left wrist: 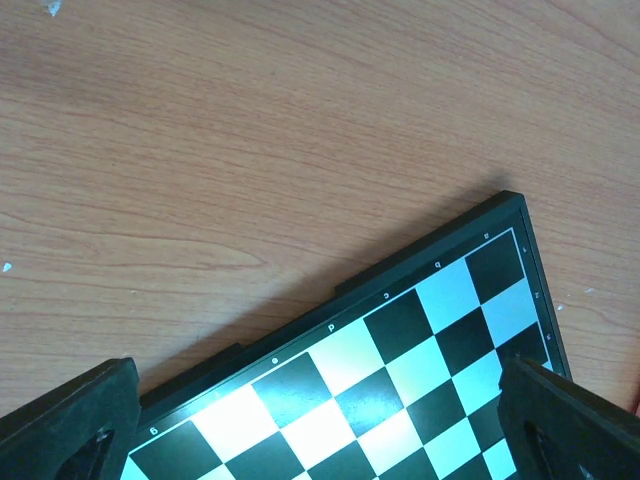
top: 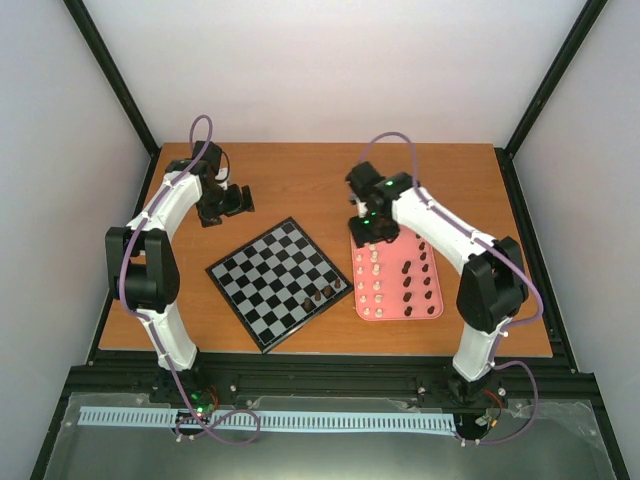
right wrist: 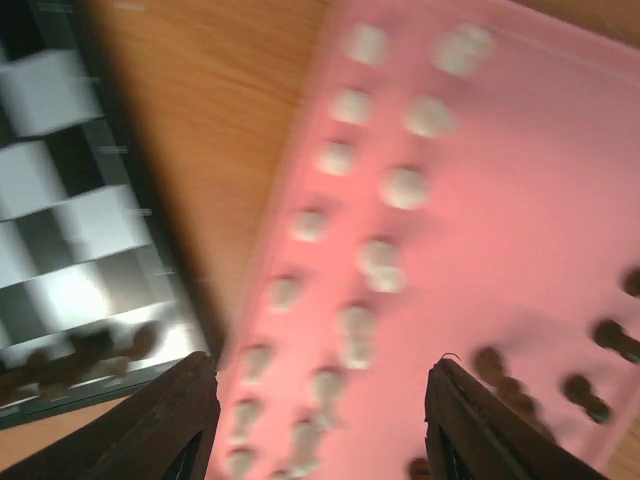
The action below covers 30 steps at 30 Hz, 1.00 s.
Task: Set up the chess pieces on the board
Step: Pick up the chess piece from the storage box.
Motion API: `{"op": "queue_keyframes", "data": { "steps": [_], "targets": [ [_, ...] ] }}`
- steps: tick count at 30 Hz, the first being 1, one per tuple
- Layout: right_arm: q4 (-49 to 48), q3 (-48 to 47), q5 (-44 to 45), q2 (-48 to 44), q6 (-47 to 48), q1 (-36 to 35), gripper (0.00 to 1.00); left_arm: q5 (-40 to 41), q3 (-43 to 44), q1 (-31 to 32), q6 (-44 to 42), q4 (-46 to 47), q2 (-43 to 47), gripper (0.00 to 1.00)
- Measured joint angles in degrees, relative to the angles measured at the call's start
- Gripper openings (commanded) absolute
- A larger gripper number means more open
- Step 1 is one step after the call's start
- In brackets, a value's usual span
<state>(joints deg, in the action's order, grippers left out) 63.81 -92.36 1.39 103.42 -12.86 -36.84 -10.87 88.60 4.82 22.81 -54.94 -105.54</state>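
Next, my right gripper moves to its right in the top view and descends around the inner dark row's far-end chess piece (top: 406, 267) (right wrist: 508, 388), which stands below it on that side.
The board (top: 262, 285) lies tilted like a diamond on the table. A few dark brown chess pieces (top: 320, 296) stand near its right corner. The other pieces stand on a pink tray (top: 395, 314): cream-white ones (top: 375, 285) on the left, dark ones (top: 417, 275) on the right. My right gripper (top: 372, 233) hovers open and empty over the tray's far left part; its blurred wrist view shows cream pieces (right wrist: 380, 265) between the spread fingers (right wrist: 160, 425). My left gripper (top: 225, 203) is open and empty beyond the board's far left edge (left wrist: 400, 340).
The tray lies just right of the board, with a narrow strip of wood between them (right wrist: 230, 150). Bare wooden table (left wrist: 250, 130) lies beyond the board. Black frame posts and white walls enclose the table.
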Motion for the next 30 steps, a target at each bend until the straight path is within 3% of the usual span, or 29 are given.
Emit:
{"op": "queue_keyframes", "data": {
  "steps": [5,10,19,30],
  "targets": [
    [-0.22,6.73,1.03,0.04,0.85,10.88,0.57,-0.61,0.02,0.0,0.0,-0.04,-0.04,1.0],
    [-0.28,10.6,0.98,0.17,1.92,15.1,0.57,-1.22,1.25,0.0,0.0,-0.31,-1.42,1.0],
    [-1.4,15.39,0.15,0.37,2.58,16.39,0.55,-1.44,2.12,0.0,0.02,-0.42,-3.85,1.0],
    [-2.58,18.29,-1.22,0.85,3.45,16.74,0.42,-1.4,2.01,0.0,0.0,-0.37,-3.82,1.0]
  ]
}}
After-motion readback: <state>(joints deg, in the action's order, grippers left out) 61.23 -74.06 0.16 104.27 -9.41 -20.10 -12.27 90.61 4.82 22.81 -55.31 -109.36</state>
